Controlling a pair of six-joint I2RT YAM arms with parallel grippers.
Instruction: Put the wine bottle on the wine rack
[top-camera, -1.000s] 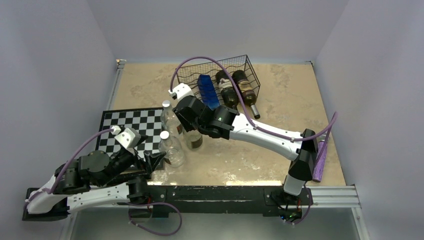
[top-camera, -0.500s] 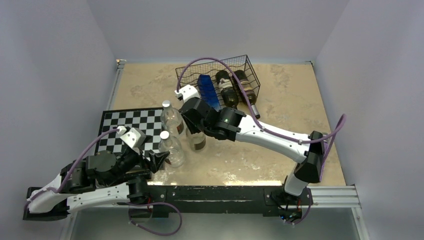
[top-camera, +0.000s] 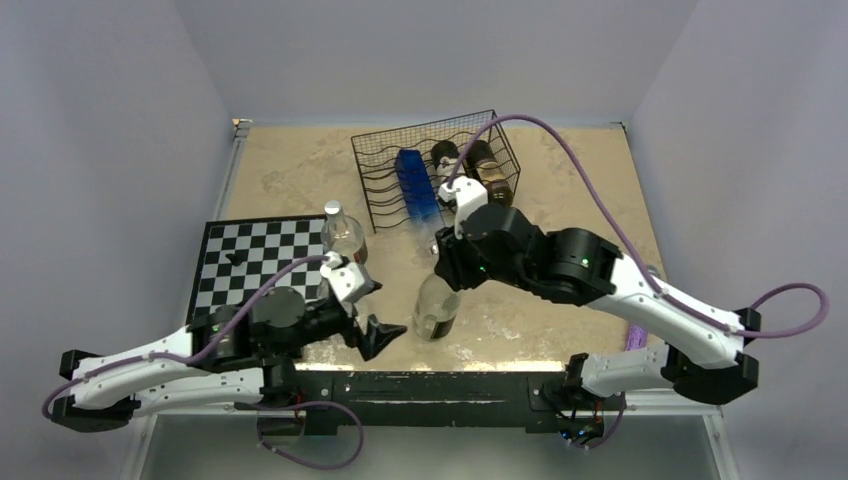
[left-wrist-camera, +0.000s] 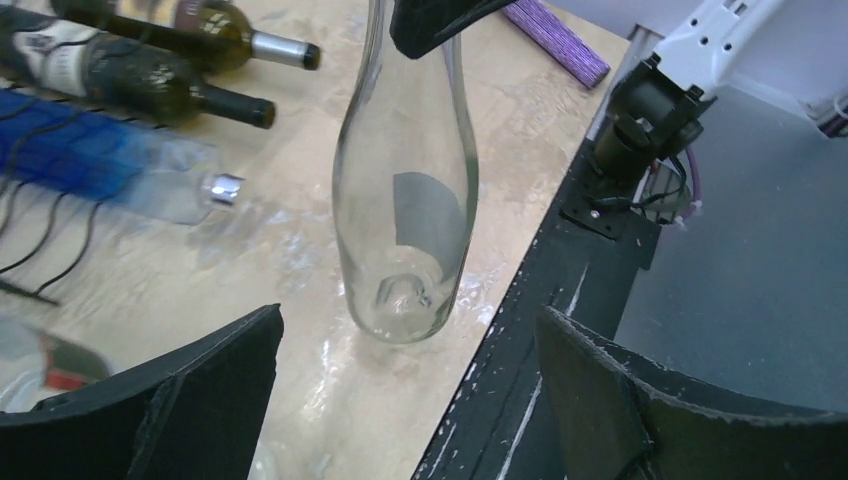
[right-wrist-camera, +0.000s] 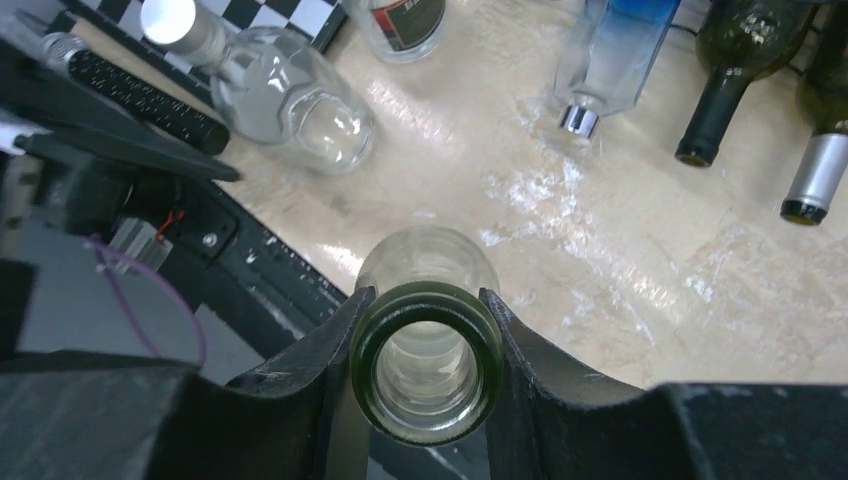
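Note:
The bare tabletop lies to my right gripper's right in the top view. My right gripper will next carry the bottle's neck over that part and release it.
The wine bottle is clear glass with a green-tinted mouth and is held upright in the air near the table's front edge. My right gripper is shut on its neck from above. In the right wrist view the fingers press on both sides of the bottle. My left gripper is open and empty, just left of the bottle's base. In the left wrist view the bottle stands ahead of the wide-open gripper. The black wire wine rack stands at the back and holds a blue bottle and dark bottles.
A chessboard lies at the left with a clear capped bottle at its edge. Another clear bottle stands near my left arm. A purple roll lies at the right edge. The black front rail runs close to the bottle.
My right arm has carried the wine bottle from beside the chessboard rightward and toward the front edge. My left arm has swung right, bringing its open gripper beside the bottle.

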